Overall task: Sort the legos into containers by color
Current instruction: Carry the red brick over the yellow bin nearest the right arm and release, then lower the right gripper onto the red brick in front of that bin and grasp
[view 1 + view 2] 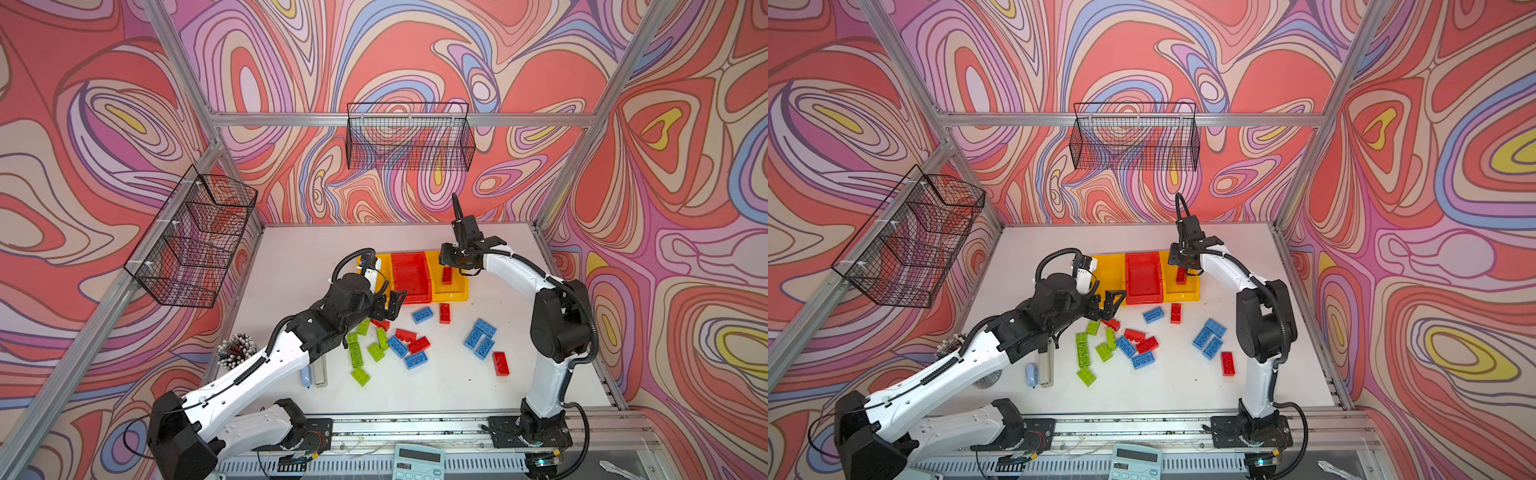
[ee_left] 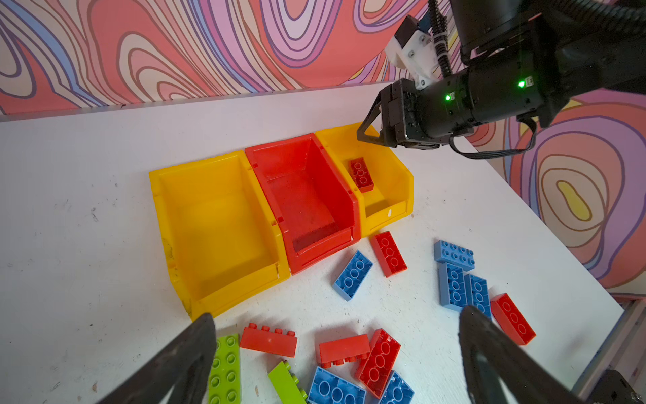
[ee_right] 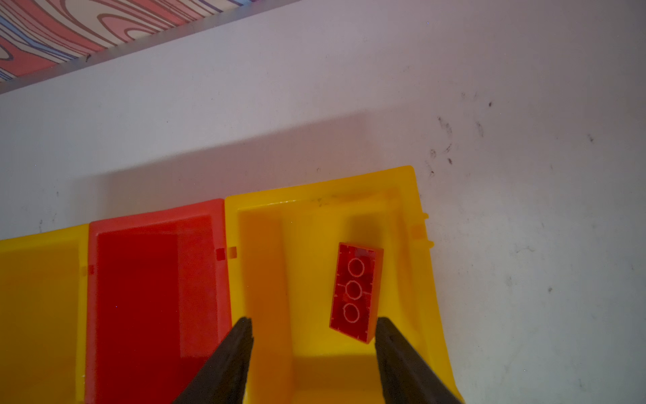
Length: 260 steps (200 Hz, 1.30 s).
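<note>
My right gripper should next move back and down over the red lego (image 1: pixel 444 313) by the front of the second yellow bin, because that lego lies loose, below and back of my gripper.
Three containers stand side by side: a yellow bin (image 2: pixel 216 224), a red bin (image 1: pixel 411 276) and a second yellow bin (image 3: pixel 349 210). Inside that second yellow bin lies one red lego (image 3: pixel 354 290), studs down. My right gripper (image 3: pixel 313 323) hangs open just above it, holding nothing. Loose legos are scattered in front of the bins: green ones (image 1: pixel 358 353), blue ones (image 1: pixel 482 336) and red ones (image 1: pixel 500 363). My left gripper (image 2: pixel 335 318) is wide open and empty, hovering over the mixed pile near the first yellow bin's front corner, with a red lego on its side (image 2: pixel 268 340) below it.
Black wire baskets hang on the back wall (image 1: pixel 409 137) and the left wall (image 1: pixel 195 241). A bundle of sticks (image 1: pixel 237 347) and two small pale objects (image 1: pixel 313 374) lie under my left arm. A calculator (image 1: pixel 417 461) sits beyond the front rail.
</note>
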### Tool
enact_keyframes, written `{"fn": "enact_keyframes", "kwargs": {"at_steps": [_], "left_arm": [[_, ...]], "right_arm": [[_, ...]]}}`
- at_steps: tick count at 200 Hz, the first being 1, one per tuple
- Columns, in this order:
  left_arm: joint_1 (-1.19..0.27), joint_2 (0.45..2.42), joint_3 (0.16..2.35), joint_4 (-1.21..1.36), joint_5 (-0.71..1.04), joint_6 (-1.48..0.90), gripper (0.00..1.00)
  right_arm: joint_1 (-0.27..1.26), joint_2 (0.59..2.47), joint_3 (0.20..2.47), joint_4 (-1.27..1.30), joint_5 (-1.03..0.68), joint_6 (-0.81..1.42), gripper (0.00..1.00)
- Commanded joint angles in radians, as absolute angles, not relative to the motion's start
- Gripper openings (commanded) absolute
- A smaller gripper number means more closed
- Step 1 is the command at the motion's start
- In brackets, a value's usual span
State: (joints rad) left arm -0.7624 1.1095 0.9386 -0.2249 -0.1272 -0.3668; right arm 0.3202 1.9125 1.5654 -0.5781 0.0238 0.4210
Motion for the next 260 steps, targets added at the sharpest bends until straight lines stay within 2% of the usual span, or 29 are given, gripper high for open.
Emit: {"fn": "enact_keyframes", "kwargs": {"at_steps": [1, 59, 94, 223, 260], "left_arm": [[-0.762, 1.112, 0.941, -0.222, -0.111, -0.361, 1.00], [-0.762, 1.089, 0.897, -0.201, -0.024, -0.427, 1.00], [-0.764, 1.053, 0.821, -0.171, 0.006, -0.456, 1.00], [-0.769, 0.959, 0.810, -0.315, -0.042, -0.488, 1.00], [-0.769, 0.957, 0.819, -0.329, -0.057, -0.480, 1.00]], "right_arm": [[0.333, 1.831, 1.562, -0.646, 0.059, 0.434, 0.60], [0.428, 1.593, 1.258, -0.672, 0.130, 0.556, 0.60], [0.490, 1.536, 1.103, -0.617, 0.137, 0.625, 0.58], [0.522, 1.755, 1.086, -0.496, 0.152, 0.632, 0.50], [0.523, 1.810, 1.077, -0.485, 0.158, 0.635, 0.42]]}}
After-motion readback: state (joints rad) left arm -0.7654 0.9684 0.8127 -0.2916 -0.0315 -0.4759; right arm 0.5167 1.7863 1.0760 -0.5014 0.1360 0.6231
